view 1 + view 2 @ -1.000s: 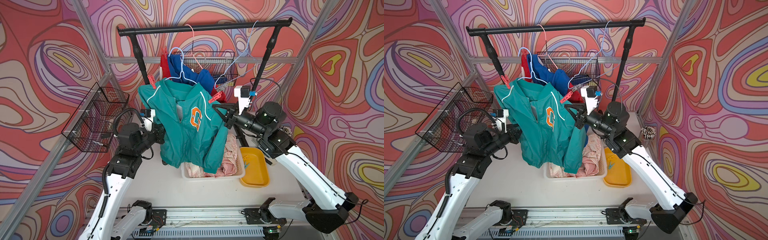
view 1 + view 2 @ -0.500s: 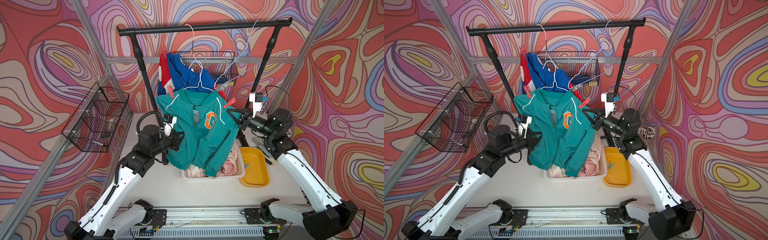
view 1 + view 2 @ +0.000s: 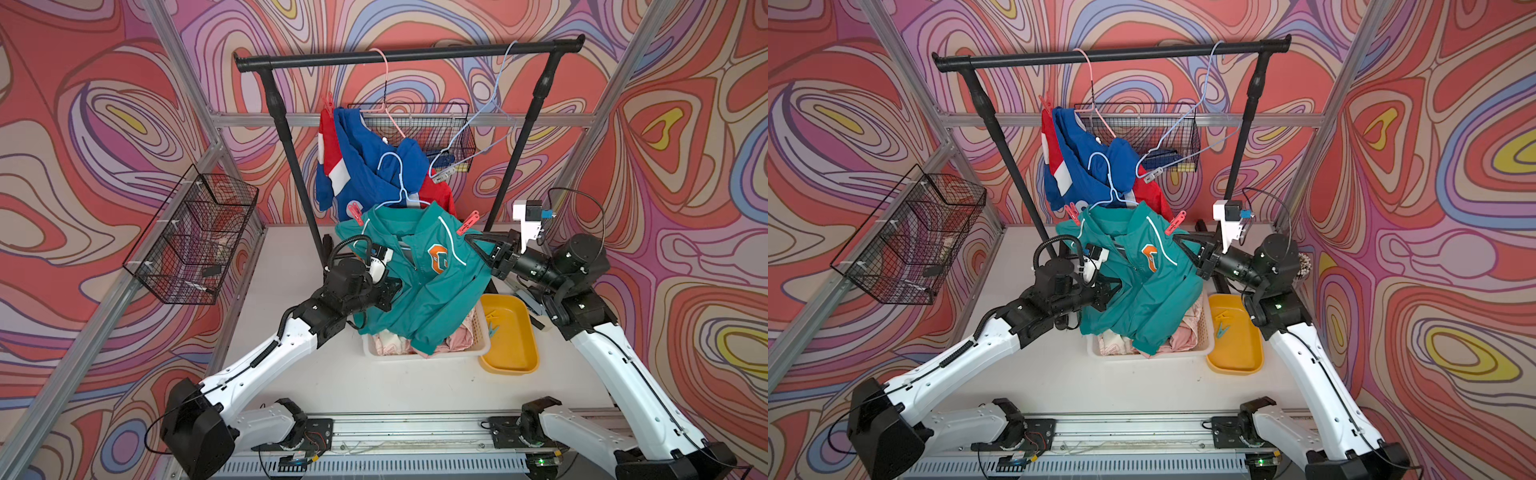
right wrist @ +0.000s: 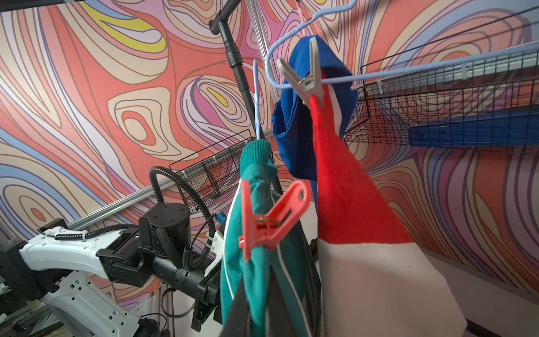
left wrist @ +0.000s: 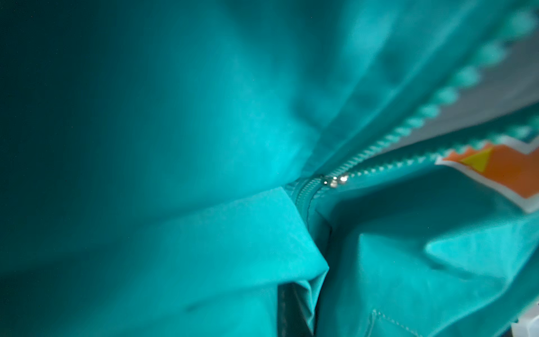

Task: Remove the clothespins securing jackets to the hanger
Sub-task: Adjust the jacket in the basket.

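Observation:
The robot will next lower its left gripper toward the pink jacket and let go of the front of the teal jacket, because the teal jacket is clear of the bar point(image 3: 407, 54) and the white basket is below it.
Both grippers hold up the teal jacket point(image 3: 419, 291) point(image 3: 1142, 291), on a light-blue hanger point(image 3: 399, 183), over the white basket. Coral-red clothespins pin its shoulders point(image 3: 354, 212) point(image 3: 468, 221) point(image 4: 271, 218). My left gripper point(image 3: 392, 286) point(image 5: 300, 309) is shut on the jacket's front near the zipper. My right gripper point(image 3: 471, 239) point(image 4: 271, 306) is shut on its shoulder just below the clothespin. Behind, the blue-red-white jacket point(image 3: 365, 174) hangs from the rail point(image 3: 407, 54), held by a red clothespin point(image 3: 328, 102) and a grey one point(image 3: 441, 176) point(image 4: 306, 78).
The white basket point(image 3: 424, 355) holds the pink jacket point(image 3: 457, 340). Beside it, a yellow tray point(image 3: 511, 353) holds teal clothespins point(image 3: 492, 328). A wire basket point(image 3: 195, 237) hangs on the left frame and another point(image 3: 415, 124) behind the rail. Black rail posts stand behind the teal jacket.
Both arms have carried the teal jacket rightward and lower, from beside the left post to above the white basket. Both grippers stay shut on it.

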Motion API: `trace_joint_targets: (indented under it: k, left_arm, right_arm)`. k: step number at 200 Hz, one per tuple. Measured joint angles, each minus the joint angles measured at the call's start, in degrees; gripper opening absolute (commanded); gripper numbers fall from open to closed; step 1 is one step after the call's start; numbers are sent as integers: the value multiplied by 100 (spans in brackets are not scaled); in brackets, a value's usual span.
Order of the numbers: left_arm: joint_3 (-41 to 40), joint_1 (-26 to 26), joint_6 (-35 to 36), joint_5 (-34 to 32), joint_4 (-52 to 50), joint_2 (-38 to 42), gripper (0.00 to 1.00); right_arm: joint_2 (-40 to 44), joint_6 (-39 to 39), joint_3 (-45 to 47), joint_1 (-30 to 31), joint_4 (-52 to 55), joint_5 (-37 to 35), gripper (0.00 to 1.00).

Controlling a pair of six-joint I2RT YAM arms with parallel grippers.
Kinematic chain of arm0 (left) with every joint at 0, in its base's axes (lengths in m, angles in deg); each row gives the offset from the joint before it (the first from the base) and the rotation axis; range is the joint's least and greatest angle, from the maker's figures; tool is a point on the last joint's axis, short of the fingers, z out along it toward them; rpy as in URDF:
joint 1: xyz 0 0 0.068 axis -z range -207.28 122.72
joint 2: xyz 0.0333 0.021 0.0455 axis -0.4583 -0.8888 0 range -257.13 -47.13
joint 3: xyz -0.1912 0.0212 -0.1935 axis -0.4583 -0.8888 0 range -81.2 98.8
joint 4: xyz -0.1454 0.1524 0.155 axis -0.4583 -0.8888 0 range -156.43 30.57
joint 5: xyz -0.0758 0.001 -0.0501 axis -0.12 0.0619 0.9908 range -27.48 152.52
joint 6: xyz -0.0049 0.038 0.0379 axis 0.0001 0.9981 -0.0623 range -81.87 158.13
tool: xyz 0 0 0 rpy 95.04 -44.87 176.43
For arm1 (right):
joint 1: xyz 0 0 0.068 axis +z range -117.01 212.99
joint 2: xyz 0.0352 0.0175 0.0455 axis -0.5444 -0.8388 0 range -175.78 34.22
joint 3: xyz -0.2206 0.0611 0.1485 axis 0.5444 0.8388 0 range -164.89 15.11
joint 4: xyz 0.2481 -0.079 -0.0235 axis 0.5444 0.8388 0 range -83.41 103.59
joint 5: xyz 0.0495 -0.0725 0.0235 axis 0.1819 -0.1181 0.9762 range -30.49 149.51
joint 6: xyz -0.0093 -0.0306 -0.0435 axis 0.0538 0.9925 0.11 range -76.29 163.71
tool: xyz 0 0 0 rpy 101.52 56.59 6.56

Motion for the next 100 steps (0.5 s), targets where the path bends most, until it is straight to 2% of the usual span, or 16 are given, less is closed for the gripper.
trace_joint_targets:
  k: [57,100]
  left_arm:
    - [-789,72,-348,-44,883,-457,0]
    - [-1047,133,-535,-160,1561,-1108,0]
  right_arm:
    - [107,-74,850,0,-17,-61,0]
    - [107,-103,968,2,2,-87,0]
